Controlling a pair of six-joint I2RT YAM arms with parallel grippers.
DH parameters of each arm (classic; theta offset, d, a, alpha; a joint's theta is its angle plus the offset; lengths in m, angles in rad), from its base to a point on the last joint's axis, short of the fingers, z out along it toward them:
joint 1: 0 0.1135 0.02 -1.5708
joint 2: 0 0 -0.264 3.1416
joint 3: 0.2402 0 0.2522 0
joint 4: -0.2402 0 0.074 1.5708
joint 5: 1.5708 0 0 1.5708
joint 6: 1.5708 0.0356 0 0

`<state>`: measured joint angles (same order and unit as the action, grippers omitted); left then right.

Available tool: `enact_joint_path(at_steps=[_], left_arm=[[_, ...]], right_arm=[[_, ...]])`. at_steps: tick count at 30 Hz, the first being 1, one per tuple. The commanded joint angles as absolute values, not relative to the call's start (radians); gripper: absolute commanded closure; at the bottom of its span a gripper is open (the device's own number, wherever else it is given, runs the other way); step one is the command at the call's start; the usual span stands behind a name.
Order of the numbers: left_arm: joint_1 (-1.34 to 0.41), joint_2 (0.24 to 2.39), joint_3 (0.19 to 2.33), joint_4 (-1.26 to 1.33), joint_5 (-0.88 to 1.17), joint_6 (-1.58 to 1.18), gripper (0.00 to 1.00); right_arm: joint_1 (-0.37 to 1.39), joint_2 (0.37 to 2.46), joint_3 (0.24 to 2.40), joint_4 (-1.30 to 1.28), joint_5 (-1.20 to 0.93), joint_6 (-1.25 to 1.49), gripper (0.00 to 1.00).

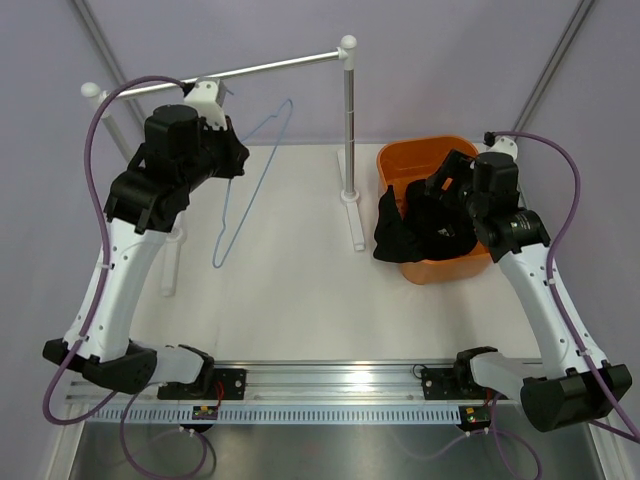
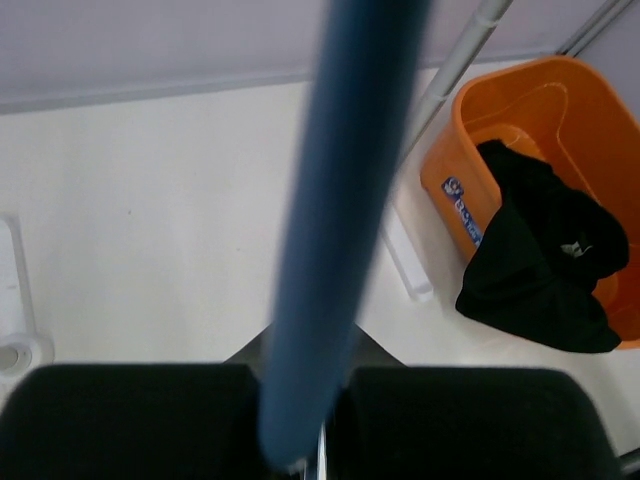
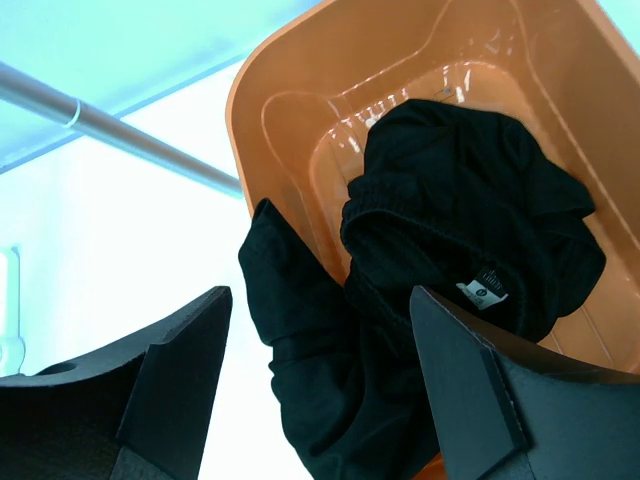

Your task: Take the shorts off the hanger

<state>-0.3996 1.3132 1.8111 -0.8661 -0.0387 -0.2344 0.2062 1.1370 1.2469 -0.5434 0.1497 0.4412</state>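
The hanger (image 1: 217, 262) is now bare of shorts, so my left gripper needs to carry it outward onto the silver bar (image 1: 250, 70), which should run there, and release the hanger's wire.
The black shorts (image 1: 405, 228) lie bunched in the orange tub (image 1: 425, 150) and hang over its left rim, off the hanger. The light-blue wire hanger (image 1: 217, 262) hangs tilted over the table's left half, bare. My left gripper (image 1: 232, 150) is shut on the hanger's wire near the top. In the left wrist view the wire (image 2: 340, 230) is a blurred blue bar clamped between the fingers (image 2: 130, 420). My right gripper (image 1: 450, 180) is open and empty just above the shorts (image 3: 450, 220) and the tub (image 3: 290, 70).
A silver rail (image 1: 270, 66) with white end caps spans the back on two posts; the right post (image 1: 347, 120) stands just left of the tub, with its white foot on the table. The tub sits at the right rear.
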Motion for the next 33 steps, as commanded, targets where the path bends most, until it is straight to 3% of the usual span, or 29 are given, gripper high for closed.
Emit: enact_joint_path(at_steps=[1,8,16,33], left_arm=[[-0.380,1.373,1.933,-0.856,-0.005,-0.216,1.00],[-0.364,1.505,2.065,-0.858,-0.066,-0.261,1.00],[-0.354,1.577,2.060,-0.713,-0.235,-0.299,1.00],[-0.311,1.700,2.094,-0.664,-0.273,-0.357,1.00]], right_arm=[[0.202,1.115,1.241,-0.506,0.107,0.428,0.20],[0.202,1.103,1.236,-0.502,0.101,0.405,0.19],[0.204,1.108,1.215,-0.482,0.126,0.380,0.19],[0.204,1.108,1.187,-0.474,0.095,0.383,0.19]])
